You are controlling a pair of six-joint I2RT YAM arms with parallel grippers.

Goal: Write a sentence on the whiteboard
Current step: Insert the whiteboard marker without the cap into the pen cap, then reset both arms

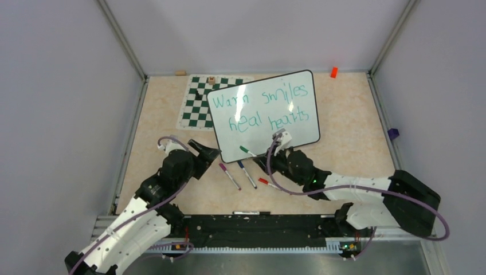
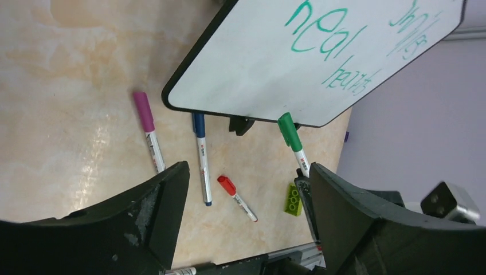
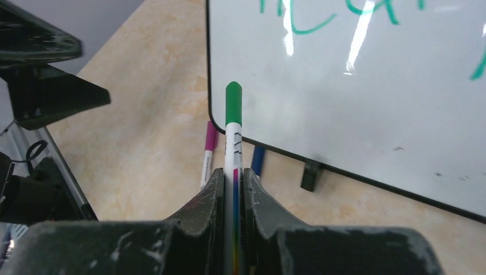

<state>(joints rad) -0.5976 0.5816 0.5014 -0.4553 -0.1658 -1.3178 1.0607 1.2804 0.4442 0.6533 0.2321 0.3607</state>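
Observation:
I will first move my right gripper back past the board's near edge, to put the capped green marker down beside the red marker, since the sentence is written.
The whiteboard (image 1: 269, 123) lies tilted on the table, over part of a chess mat. The sentence (image 1: 261, 106) reads "Warm smiles heal hearts" in teal on two lines. My right gripper (image 1: 262, 159) is shut on a green marker (image 1: 247, 150) with its cap on, and the cap reaches over the board's near edge. In the right wrist view the marker (image 3: 233, 123) stands out between the shut fingers (image 3: 212, 192) toward the board (image 3: 355, 97). My left gripper (image 1: 207, 153) is open and empty by the board's near left corner (image 2: 172, 100). Its wrist view also shows the green marker (image 2: 291, 137).
Purple (image 1: 229, 176), blue (image 1: 247, 174) and red (image 1: 267, 183) markers lie on the table in front of the board. A green-and-white chess mat (image 1: 195, 109) is at the back left and an orange block (image 1: 333, 72) at the back right. A green brick (image 2: 293, 199) lies near the right gripper.

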